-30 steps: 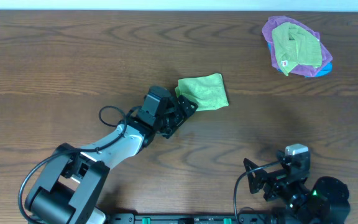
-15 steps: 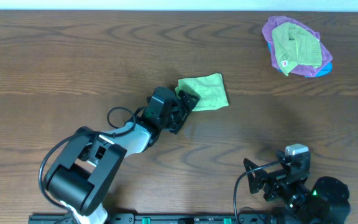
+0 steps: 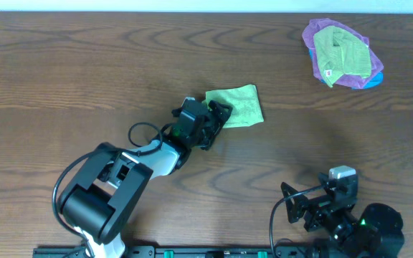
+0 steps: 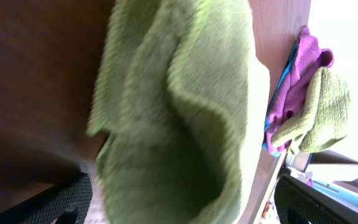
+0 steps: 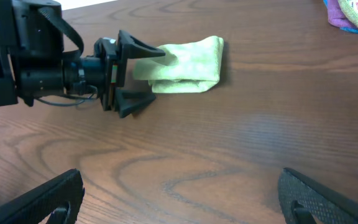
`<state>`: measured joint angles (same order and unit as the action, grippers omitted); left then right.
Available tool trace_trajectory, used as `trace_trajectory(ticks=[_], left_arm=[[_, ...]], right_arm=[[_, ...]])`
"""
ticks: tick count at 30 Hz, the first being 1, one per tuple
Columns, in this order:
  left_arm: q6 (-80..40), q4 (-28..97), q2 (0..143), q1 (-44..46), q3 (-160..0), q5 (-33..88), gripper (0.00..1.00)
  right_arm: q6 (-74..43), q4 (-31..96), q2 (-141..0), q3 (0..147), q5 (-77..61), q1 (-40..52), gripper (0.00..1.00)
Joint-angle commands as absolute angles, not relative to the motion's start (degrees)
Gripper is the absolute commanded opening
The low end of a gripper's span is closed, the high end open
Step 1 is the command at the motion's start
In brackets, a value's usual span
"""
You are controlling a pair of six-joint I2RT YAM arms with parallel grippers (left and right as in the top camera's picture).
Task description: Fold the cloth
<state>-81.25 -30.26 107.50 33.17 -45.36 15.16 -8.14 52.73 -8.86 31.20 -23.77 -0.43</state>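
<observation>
The left gripper will next move slightly onto the cloth's edge, then close its fingers on the doubled layers that are already between them.
The cloth [image 3: 239,105] is a light lime-green piece lying doubled over near the table's middle, its layers showing in the right wrist view [image 5: 186,60]. My left gripper [image 3: 216,115] is open at its left edge, one finger on each side of the fabric. In the left wrist view the cloth [image 4: 185,106] fills the frame between the wide-apart fingers [image 4: 64,200], and the left gripper [image 4: 185,208] is not closed on it. My right gripper [image 3: 293,204] is open near the front right edge, over bare wood [image 5: 179,199], well away from the cloth.
A pile at the back right holds a dull olive cloth with a white tag [image 3: 341,51] on a purple cloth [image 3: 316,34]. The brown wooden table [image 3: 84,64] stretches around. The left arm's cable [image 3: 140,132] loops behind its wrist.
The left arm has pushed forward and to the right, bringing its open jaws onto the cloth's left edge. The right arm has not moved.
</observation>
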Motion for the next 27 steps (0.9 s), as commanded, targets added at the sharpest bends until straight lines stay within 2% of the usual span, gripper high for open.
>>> trace_trajectory(ticks=[1, 4, 6, 8, 12, 15, 16, 19, 27], left_arm=[[-81.5, -28.7, 113.1, 33.1, -46.5, 12.4, 0.96], [-81.4, -28.8, 115.7, 33.1, -48.6, 13.1, 0.99], [-81.2, -28.8, 116.7, 33.1, -49.6, 13.4, 0.81], [-80.4, -28.8, 116.9, 33.1, -50.0, 13.1, 0.68], [-75.1, -31.1, 116.9, 33.0, -50.1, 13.4, 0.29], [-71.0, -33.5, 116.9, 32.6, -50.8, 16.0, 0.09], [-69.0, -33.5, 116.9, 32.1, -51.9, 17.9, 0.06], [-62.6, -32.0, 116.4, 29.5, -56.0, 24.0, 0.06], [-53.0, -6.5, 110.4, 17.1, -72.9, 26.6, 0.06]], right_arm=[[-8.8, 52.8, -8.5, 31.2, -23.8, -0.8, 0.99], [-8.8, 52.8, -8.5, 31.2, -23.8, -0.8, 0.99], [-8.8, 52.8, -8.5, 31.2, -23.8, -0.8, 0.99], [-8.8, 52.8, -8.5, 31.2, -23.8, -0.8, 0.99], [-8.8, 52.8, -8.5, 31.2, -23.8, -0.8, 0.99], [-8.8, 52.8, -8.5, 31.2, -23.8, -0.8, 0.99], [-8.8, 52.8, -8.5, 31.2, -23.8, -0.8, 0.99], [-8.8, 52.8, -8.5, 31.2, -23.8, -0.8, 0.99], [-8.8, 52.8, -8.5, 31.2, -23.8, -0.8, 0.99]])
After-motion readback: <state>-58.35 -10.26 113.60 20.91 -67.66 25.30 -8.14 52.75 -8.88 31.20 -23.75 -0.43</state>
